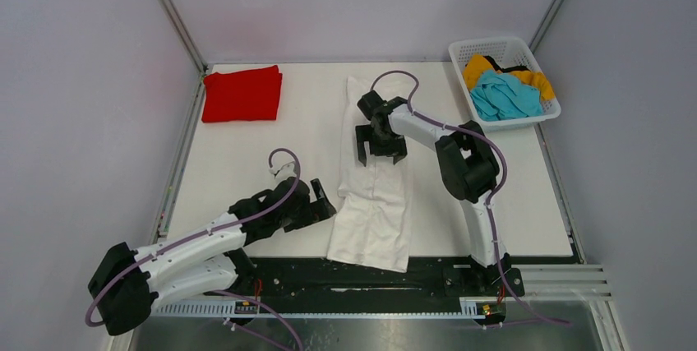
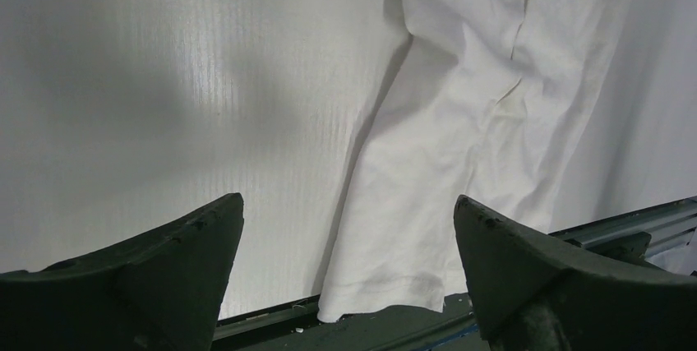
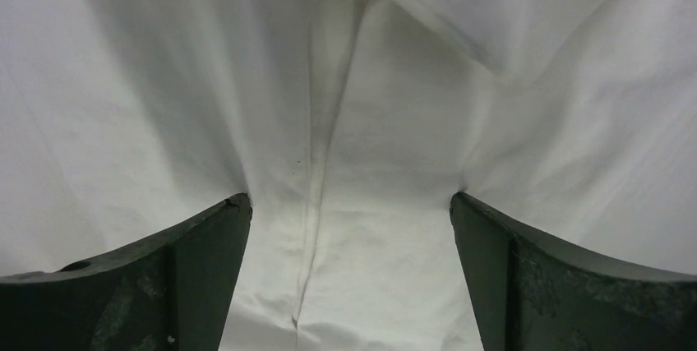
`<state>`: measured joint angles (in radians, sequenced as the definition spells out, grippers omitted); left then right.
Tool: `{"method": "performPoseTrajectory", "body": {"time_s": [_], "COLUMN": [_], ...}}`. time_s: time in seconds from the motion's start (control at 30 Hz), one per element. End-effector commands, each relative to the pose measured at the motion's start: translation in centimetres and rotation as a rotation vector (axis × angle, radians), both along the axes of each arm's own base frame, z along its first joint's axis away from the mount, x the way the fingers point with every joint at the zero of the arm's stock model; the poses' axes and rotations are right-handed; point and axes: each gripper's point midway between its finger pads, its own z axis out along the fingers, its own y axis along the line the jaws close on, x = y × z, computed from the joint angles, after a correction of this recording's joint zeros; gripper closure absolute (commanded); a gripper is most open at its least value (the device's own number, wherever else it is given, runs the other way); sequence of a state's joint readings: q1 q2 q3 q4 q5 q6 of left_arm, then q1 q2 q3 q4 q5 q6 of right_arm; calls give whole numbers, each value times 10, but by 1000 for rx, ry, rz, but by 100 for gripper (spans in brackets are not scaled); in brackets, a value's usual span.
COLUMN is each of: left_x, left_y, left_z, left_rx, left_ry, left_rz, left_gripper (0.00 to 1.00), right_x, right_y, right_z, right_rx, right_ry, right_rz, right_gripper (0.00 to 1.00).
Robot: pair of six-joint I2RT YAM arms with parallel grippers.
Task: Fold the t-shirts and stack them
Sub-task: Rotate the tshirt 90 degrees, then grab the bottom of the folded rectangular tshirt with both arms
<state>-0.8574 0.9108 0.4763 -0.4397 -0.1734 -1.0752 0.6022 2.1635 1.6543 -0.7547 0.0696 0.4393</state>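
The white t-shirt's nearest hem corner pokes out over the black bar, so my left gripper will move back and down onto it and close.
A white t-shirt (image 1: 374,195) lies as a long narrow folded strip down the middle of the table, its near hem hanging over the black front rail. My right gripper (image 1: 380,152) is open, fingers pointing down and pressing onto the shirt's middle; the wrist view shows white cloth (image 3: 362,162) with a seam between the fingers. My left gripper (image 1: 327,201) is open and empty, just left of the shirt's near part; its wrist view shows the shirt's hem (image 2: 411,285). A folded red t-shirt (image 1: 242,94) lies at the far left. Teal (image 1: 505,94) and orange-yellow (image 1: 481,67) shirts lie in the basket.
A white lattice basket (image 1: 544,114) stands at the far right corner. Grey walls enclose the table on three sides. The black rail (image 1: 362,281) with the arm bases runs along the near edge.
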Motion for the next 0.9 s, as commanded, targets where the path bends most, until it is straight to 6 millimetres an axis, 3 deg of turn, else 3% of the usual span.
{"method": "performPoseTrajectory", "body": {"time_s": [0.0,0.27,0.37,0.47,0.53,0.6,0.73,0.87], "left_x": [5,-7,-19,-43,-58,-74,-100,-107], "left_y": [-13,-20,-22,-25,-22,-23,-25,-25], "left_z": [0,-10,-19,-28,-36,-42,-49,-57], "left_rx": [-28,-47,-50,-55,-39,-39,-18,16], "left_ry": [-12,47,86,159,202,245,306,327], "left_rz": [-34,-96,-143,-226,-260,-300,-372,-390], "left_gripper": [1,1,5,13,19,26,43,58], "right_x": [21,48,52,48,35,16,-40,-106], "right_y": [5,8,14,10,3,-6,-28,-40], "right_z": [7,18,39,71,96,106,94,69], "right_rx": [11,74,110,138,180,214,277,331], "right_ry": [-41,-26,-63,-125,-191,-227,-213,-147], "right_rz": [-33,-54,-20,1,1,-17,-90,-156], "right_gripper": [0,1,1,1,0,1,0,1]}}
